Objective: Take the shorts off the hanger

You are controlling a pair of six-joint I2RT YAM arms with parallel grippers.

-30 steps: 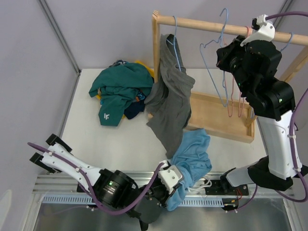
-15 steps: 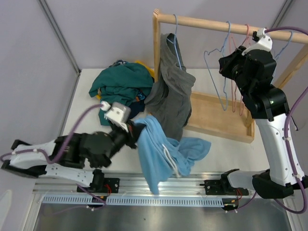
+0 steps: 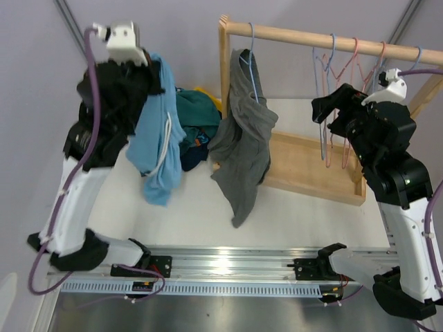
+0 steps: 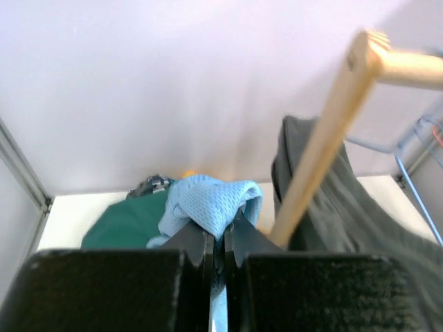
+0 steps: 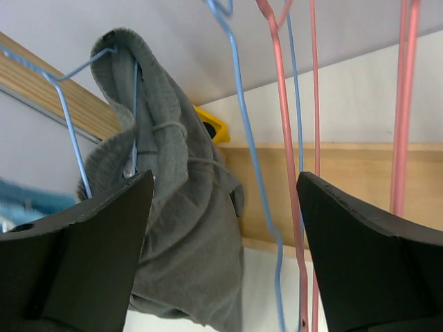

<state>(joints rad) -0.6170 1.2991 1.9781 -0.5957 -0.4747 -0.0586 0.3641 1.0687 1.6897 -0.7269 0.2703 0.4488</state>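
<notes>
The dark teal-green pile is below and outward of my left gripper. My left gripper needs to lower outward next and let go of the light blue shorts (image 3: 156,135) onto that pile.
Grey shorts (image 3: 243,142) hang from a blue hanger (image 3: 252,66) on the wooden rail (image 3: 297,32). Light blue shorts (image 3: 156,135) with a white drawstring dangle from my left gripper (image 3: 156,69), raised high at the far left. In the left wrist view that gripper (image 4: 220,232) is shut on a fold of the light blue shorts (image 4: 211,200). My right gripper (image 3: 327,109) stands open beside empty hangers (image 3: 337,104), holding nothing. In the right wrist view the grey shorts (image 5: 183,228) and an empty blue hanger (image 5: 242,145) show between its spread fingers (image 5: 90,242).
A pile with dark teal-green shorts (image 3: 197,111) and navy shorts (image 3: 192,156) lies on the table behind the dangling shorts. The rack's wooden post (image 3: 224,76) and base board (image 3: 315,166) stand mid-table. Several pink and blue empty hangers (image 3: 356,59) crowd the rail's right end.
My left arm swung from the near edge up to the far left, carrying the light blue shorts. My right gripper opened, let go of the empty hanger and dropped below the rail.
</notes>
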